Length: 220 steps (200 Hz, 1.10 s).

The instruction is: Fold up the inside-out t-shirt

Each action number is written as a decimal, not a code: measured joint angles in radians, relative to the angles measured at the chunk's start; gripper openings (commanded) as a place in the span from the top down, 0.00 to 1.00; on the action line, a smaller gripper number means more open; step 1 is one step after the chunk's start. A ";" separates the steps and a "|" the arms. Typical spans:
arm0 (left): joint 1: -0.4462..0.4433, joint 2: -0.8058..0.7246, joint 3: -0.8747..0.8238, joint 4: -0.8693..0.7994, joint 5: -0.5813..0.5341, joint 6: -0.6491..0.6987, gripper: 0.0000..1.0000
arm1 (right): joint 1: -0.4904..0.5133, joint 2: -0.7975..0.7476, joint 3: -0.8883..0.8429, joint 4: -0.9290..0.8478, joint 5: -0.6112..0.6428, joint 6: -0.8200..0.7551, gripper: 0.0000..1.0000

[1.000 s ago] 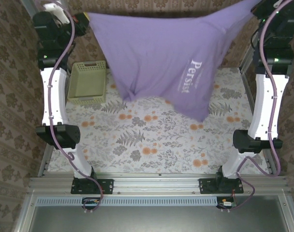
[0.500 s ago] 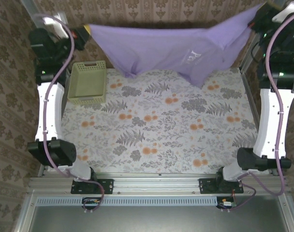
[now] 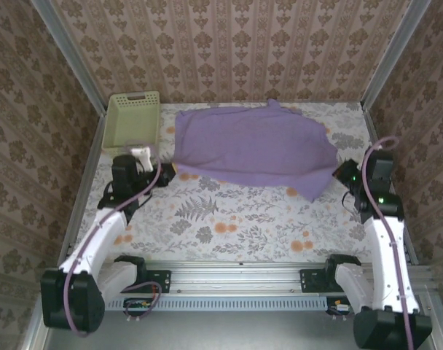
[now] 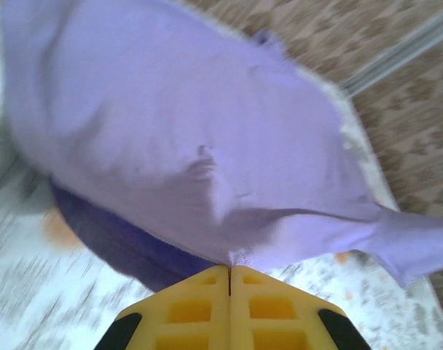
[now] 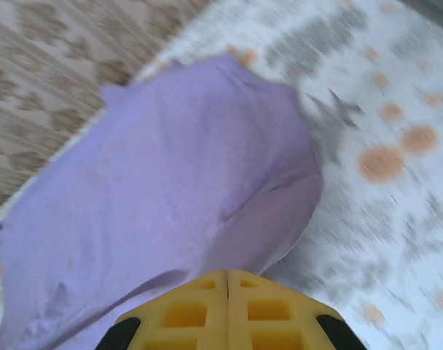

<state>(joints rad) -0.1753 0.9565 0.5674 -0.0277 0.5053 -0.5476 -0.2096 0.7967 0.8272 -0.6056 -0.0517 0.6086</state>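
My right gripper draws back over the bare floral tabletop next and releases the t-shirt's corner there, since the t-shirt's front edge is still held up off the table.
The t-shirt (image 3: pixel 251 146), lavender purple, lies spread across the back half of the flowered table with its front edge slightly rumpled. My left gripper (image 3: pixel 169 175) sits low at the shirt's front left corner, and my right gripper (image 3: pixel 336 175) sits low at its front right corner. In the left wrist view the yellow jaws (image 4: pixel 229 268) are pressed together with a stitched hem of the t-shirt (image 4: pixel 170 124) pinched at their tip. The right wrist view shows the right gripper (image 5: pixel 227 274) shut too, with the t-shirt (image 5: pixel 170 175) running in under its tip.
A pale green plastic basket (image 3: pixel 132 120) stands at the back left corner, just left of the shirt. Patterned walls enclose the table on three sides. Bare floral tabletop (image 3: pixel 236 219) stretches between the shirt and the arm bases.
Both arms have dropped from high up, where the shirt hung stretched between them, down toward the table. The shirt now lies on the table at the back, with its front edge still held up off the table.
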 measured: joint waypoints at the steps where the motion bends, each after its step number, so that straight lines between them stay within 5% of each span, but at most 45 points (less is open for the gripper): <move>1: 0.000 -0.004 -0.005 -0.003 -0.003 0.000 1.00 | -0.004 -0.008 -0.009 -0.005 0.000 0.001 1.00; 64: -0.014 -0.317 -0.242 -0.208 -0.095 -0.120 1.00 | -0.102 -0.295 -0.170 -0.244 0.070 0.124 1.00; 138: -0.021 -0.573 -0.277 -0.488 -0.190 -0.224 1.00 | -0.109 -0.472 -0.141 -0.468 0.200 0.253 1.00; 147: -0.023 -0.594 -0.278 -0.508 -0.194 -0.230 0.93 | -0.109 -0.493 -0.124 -0.490 0.216 0.260 0.91; 165: -0.027 -0.625 -0.280 -0.537 -0.195 -0.244 0.68 | -0.109 -0.521 -0.098 -0.517 0.245 0.279 0.50; 183: -0.027 -0.654 -0.279 -0.551 -0.190 -0.271 0.53 | -0.109 -0.522 -0.074 -0.529 0.267 0.282 0.26; 220: -0.029 -0.639 -0.115 -0.599 -0.232 -0.262 0.39 | -0.111 -0.482 0.029 -0.505 0.304 0.256 0.17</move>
<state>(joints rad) -0.2039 0.3180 0.4526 -0.6266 0.2733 -0.8101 -0.3210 0.3149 0.8562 -1.1110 0.2520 0.8650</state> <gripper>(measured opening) 0.603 0.815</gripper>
